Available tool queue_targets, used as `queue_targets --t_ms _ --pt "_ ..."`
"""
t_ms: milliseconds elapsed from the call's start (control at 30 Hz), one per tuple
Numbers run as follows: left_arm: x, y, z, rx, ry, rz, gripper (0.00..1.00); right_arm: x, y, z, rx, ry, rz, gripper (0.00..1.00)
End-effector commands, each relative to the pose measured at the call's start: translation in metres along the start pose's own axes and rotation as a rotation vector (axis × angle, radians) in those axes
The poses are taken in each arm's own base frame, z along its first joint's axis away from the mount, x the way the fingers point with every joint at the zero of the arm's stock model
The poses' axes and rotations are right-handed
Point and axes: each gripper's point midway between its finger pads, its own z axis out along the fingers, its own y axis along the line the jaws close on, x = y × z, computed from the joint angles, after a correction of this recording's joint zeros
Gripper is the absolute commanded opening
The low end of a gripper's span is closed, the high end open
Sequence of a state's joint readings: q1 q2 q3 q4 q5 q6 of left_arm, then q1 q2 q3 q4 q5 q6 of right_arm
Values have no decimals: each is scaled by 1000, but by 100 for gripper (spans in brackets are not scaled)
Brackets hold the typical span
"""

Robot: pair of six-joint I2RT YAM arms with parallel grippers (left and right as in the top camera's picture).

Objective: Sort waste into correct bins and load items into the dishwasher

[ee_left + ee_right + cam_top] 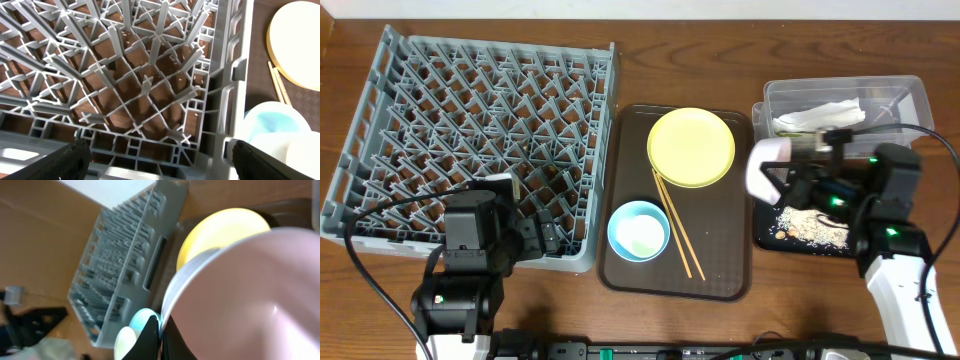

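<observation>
I need to swing my right gripper over the yellow plate (691,146) next, turn the white bowl upright and lower it there, because the rice crumbs are in the black tray (765,238).
My right gripper (798,180) is shut on the rim of the white bowl (767,168), holding it tipped on its side over the black tray (765,238), which holds rice crumbs (810,225). In the right wrist view the fingers (160,340) pinch the bowl's edge (240,295). The clear tub (910,95) holds the white napkin (820,115). The yellow plate (691,146), chopsticks (677,225) and light blue bowl (620,215) with the cream cup (642,238) inside lie on the brown tray. My left gripper (165,162) is open over the grey rack's (470,100) front right corner.
The brown serving tray (720,270) sits between the rack and the two bins. The rack's pegs (150,85) stand upright below my left gripper. Cables run along the table's front on both sides.
</observation>
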State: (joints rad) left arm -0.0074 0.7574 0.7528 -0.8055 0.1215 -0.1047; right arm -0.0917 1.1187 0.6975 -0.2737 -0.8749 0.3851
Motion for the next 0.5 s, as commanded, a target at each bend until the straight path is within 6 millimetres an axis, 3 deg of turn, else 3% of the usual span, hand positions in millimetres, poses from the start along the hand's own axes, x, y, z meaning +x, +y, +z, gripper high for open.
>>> queue_targets --t_ms 0,167,267,467 --pt "-8 -1 -6 3 -23 -7 94 -11 2 12 179 5 -185 1" --pt "-8 -1 -6 3 -23 -7 94 -25 35 40 284 101 -422 1" --pt "-8 -1 -6 3 -23 -7 93 -21 47 63 262 157 -566 1" --pt "-8 -1 -6 3 -23 -7 93 13 26 121 294 286 -660 1"
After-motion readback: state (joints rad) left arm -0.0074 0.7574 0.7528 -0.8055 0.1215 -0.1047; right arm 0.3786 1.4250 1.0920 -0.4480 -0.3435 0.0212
